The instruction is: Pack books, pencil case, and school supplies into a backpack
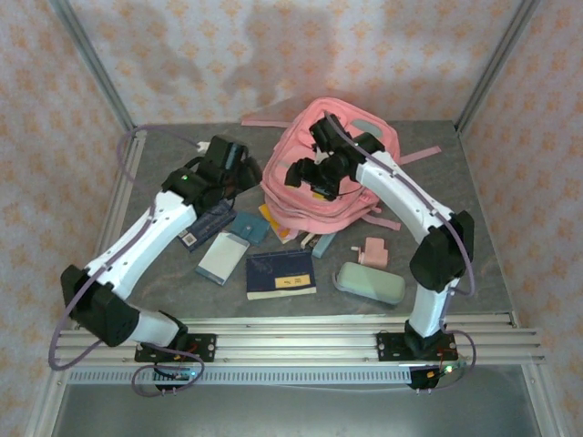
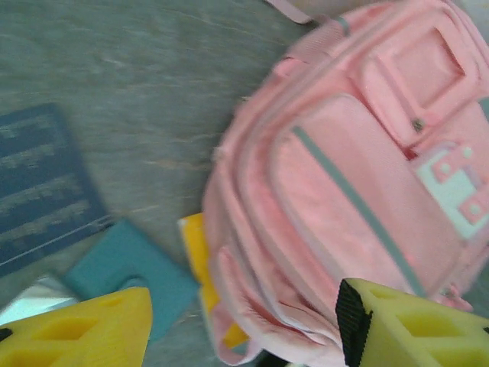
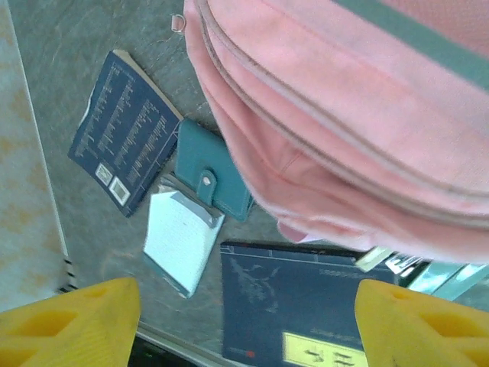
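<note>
I will next turn my right gripper, lower it and close it on the grey trim across the backpack's front (image 3: 432, 41), as the backpack covers much of the orange-yellow book.
The pink backpack (image 1: 339, 168) lies flat at the back middle of the table. My left gripper (image 1: 239, 169) hovers open at its left edge; in the left wrist view its yellow fingers (image 2: 84, 330) frame the backpack's folds (image 2: 344, 176), the orange-yellow book (image 2: 199, 252) tucked under them and the teal pad (image 2: 130, 267). My right gripper (image 1: 306, 177) hangs open over the backpack's near-left side, holding nothing. Below it lie the navy book (image 3: 298, 306), the pale blue-grey book (image 3: 182, 237) and the dark blue book (image 3: 126, 130) with white print. The mint pencil case (image 1: 369, 282) rests at front right.
A little pink gadget (image 1: 373, 250) and a narrow white-and-teal piece (image 1: 321, 243) sit between the backpack and the pencil case. Pink straps (image 1: 419, 155) trail off the backpack's right side. A metal rail (image 1: 346, 332) runs along the near table edge, with enclosure posts at the back corners.
</note>
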### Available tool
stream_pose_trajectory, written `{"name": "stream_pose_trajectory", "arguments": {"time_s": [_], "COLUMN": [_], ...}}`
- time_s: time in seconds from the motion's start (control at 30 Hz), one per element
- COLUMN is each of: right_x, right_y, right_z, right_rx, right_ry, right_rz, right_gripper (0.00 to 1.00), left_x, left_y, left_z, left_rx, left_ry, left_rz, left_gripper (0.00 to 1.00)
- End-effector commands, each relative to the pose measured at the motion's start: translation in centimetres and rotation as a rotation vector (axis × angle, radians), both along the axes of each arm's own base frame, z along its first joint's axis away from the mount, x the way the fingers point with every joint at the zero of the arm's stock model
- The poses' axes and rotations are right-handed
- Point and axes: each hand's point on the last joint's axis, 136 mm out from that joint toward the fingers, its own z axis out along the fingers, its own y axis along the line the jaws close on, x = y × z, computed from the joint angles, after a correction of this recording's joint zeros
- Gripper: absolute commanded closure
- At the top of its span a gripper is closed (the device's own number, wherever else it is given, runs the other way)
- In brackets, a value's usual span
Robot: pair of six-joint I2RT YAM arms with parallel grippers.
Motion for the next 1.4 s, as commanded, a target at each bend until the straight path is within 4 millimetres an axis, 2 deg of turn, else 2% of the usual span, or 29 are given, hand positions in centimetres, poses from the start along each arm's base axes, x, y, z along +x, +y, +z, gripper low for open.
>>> {"name": "stream_pose_trajectory", "arguments": {"time_s": [0.0,0.1,0.17,0.3,0.37,0.43,0.57,0.73,0.87,0.97,1.07,1.1,1.2,1.37], "right_x": [-0.1,1.5,3.5,5.9,6.9,7.8,9.0,8.2,7.7,7.6,8.2,8.6,10.2,13.5], "right_y": [-2.4,-4.2,-4.9,-4.1,-3.8,-3.6,-2.2,-1.0,0.0,0.8,0.8,0.4,-0.5,-3.3], "right_z": [3.0,2.2,2.1,0.8,-0.9,-2.9,-5.0,-8.2,-8.9,-9.1,-9.7,-9.7,-8.2,-3.0], "right_rx": [-0.115,-0.273,-0.361,-0.414,-0.421,-0.359,-0.128,-0.036,0.034,0.088,0.058,0.032,0.008,0.013], "right_ry": [-0.198,-0.312,-0.418,-0.565,-0.556,-0.503,-0.389,-0.279,-0.251,-0.235,-0.229,-0.235,-0.282,-0.38], "right_rz": [0.166,0.229,0.248,0.362,0.406,0.409,0.326,0.324,0.347,0.384,0.395,0.387,0.339,0.158], "right_gripper": [0.27,0.29,0.26,0.26,0.24,0.24,0.24,0.3,0.4,0.59,0.95,1.0,1.0,1.0], "left_x": [-2.3,-3.3,-3.8,-4.8,-5.1,-5.8,-6.6,-7.5,-7.3,-7.0,-6.7,-6.7,-6.3,-5.8], "left_y": [2.5,1.7,1.2,0.3,0.0,0.3,-0.6,0.4,0.2,-0.3,-1.1,-1.2,-1.2,-0.9], "left_z": [-1.5,-2.0,-2.1,-1.6,-1.3,-1.5,-1.9,-2.2,-1.9,-2.3,-3.0,-3.0,-2.7,-2.0], "left_rx": [0.06,0.027,0.014,-0.047,-0.079,-0.075,-0.106,-0.061,-0.053,-0.055,-0.067,-0.061,-0.032,0.014], "left_ry": [0.067,0.098,0.119,0.112,0.089,0.119,0.169,0.209,0.212,0.239,0.274,0.286,0.291,0.288], "left_rz": [0.052,0.002,-0.024,-0.061,-0.075,-0.062,-0.104,-0.085,-0.097,-0.113,-0.139,-0.146,-0.162,-0.174], "left_gripper": [0.34,0.34,0.34,0.35,0.35,0.35,0.36,0.37,0.37,0.37,0.38,0.38,0.38,0.39]}}
